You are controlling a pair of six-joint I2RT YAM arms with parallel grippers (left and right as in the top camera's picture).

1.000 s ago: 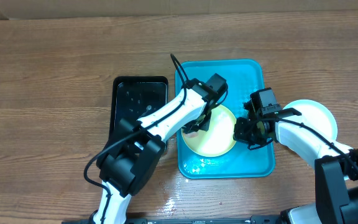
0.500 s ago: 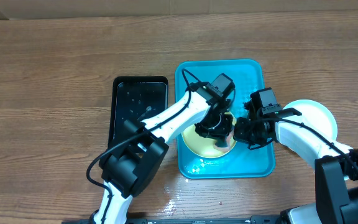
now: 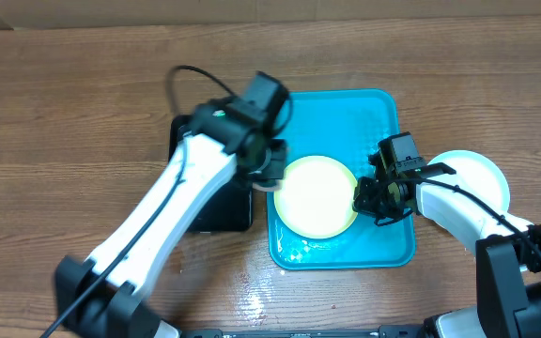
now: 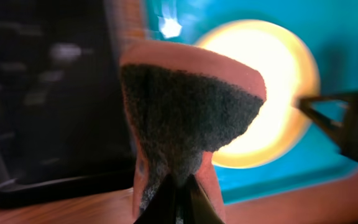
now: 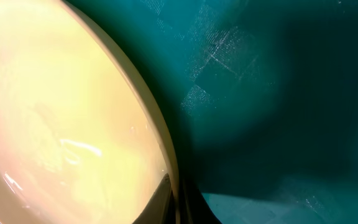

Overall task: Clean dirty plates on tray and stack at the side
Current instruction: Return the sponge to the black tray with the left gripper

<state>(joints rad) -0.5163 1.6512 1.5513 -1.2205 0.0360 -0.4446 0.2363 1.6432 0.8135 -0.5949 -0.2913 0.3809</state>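
The bottom of the black tray is clear, so my left gripper will take the orange sponge away from the plate and down onto the bottom of the tray to let go of it.
A yellow-green rimmed plate (image 3: 316, 195) lies in the turquoise tray (image 3: 383, 242). My right gripper (image 3: 363, 198) is shut on the plate's right rim; the right wrist view shows the rim (image 5: 157, 134) pinched between the fingers (image 5: 178, 202) over the tray floor (image 5: 278, 93). My left gripper (image 3: 265, 169) is shut on an orange sponge with a dark scouring face (image 4: 188, 112), held above the tray's left edge. The plate (image 4: 272, 81) shows behind the sponge in the left wrist view. A pale-blue white plate (image 3: 482, 178) lies on the table right of the tray. The third plate is not in view.
A black rectangular tray (image 3: 205, 141) lies left of the turquoise tray, partly under my left arm. Water glistens on the wooden table (image 3: 64, 122) near the front edge.
My left gripper has lifted the sponge off the plate and swung left toward the black tray. The plate's face is now uncovered. The right gripper has kept its hold.
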